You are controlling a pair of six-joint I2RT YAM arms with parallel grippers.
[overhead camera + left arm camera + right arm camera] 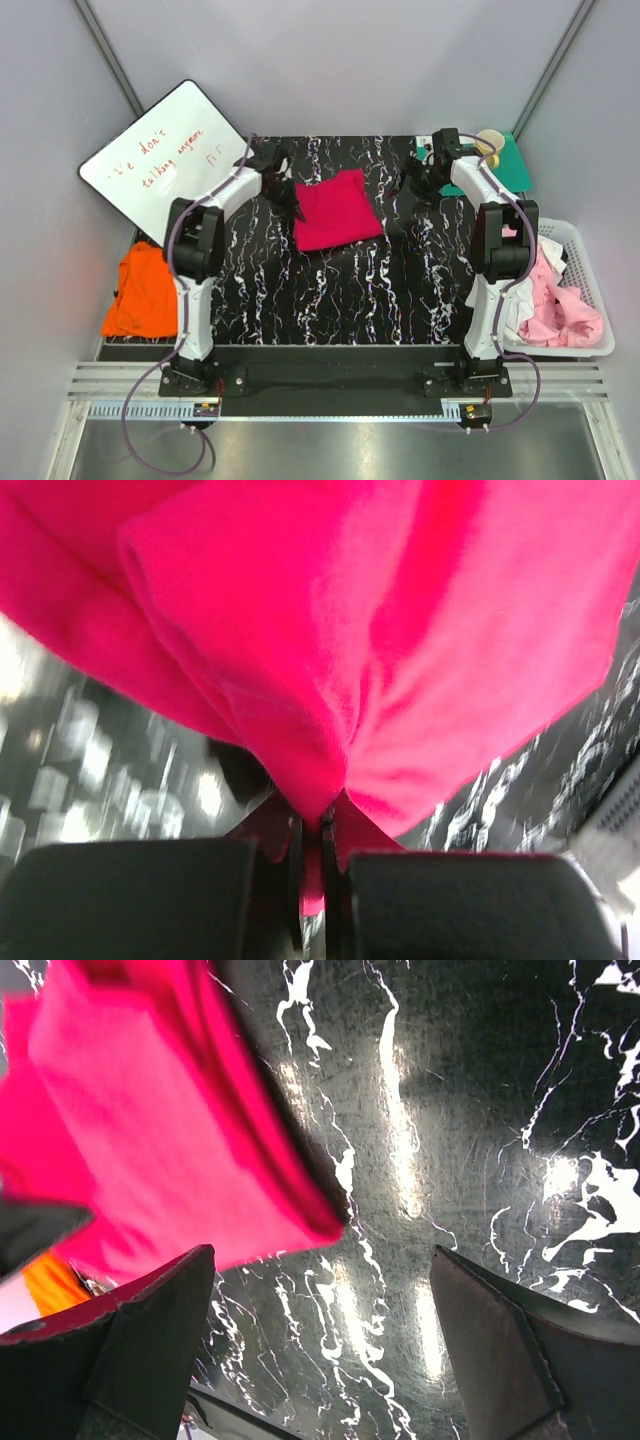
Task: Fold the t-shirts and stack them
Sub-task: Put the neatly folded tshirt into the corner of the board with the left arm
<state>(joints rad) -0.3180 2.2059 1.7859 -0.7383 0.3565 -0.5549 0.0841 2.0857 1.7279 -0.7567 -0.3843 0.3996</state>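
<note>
Next, the left gripper drags the pinched shirt back and to the left in the top view, onto the bare near part of the table, and releases it.
A magenta-red t-shirt point(338, 210), folded into a rough square, lies on the black marbled table point(350, 290) toward the back. My left gripper point(293, 207) is at its left edge, shut on a pinch of the cloth point(400, 630), which bunches between the jaws of the left gripper point(312, 825). My right gripper point(418, 185) hovers open to the right of the shirt, apart from it. In the right wrist view the right gripper point(320, 1290) has bare table between its fingers and the shirt point(150, 1140) lies to the left. An orange t-shirt point(143, 290) lies on the table's left side.
A white basket point(585, 255) at the right holds pale pink cloth point(560, 310) and some white cloth. A whiteboard point(165, 160) leans at the back left. A green item point(517, 165) and a yellow mug point(490, 140) sit at the back right corner.
</note>
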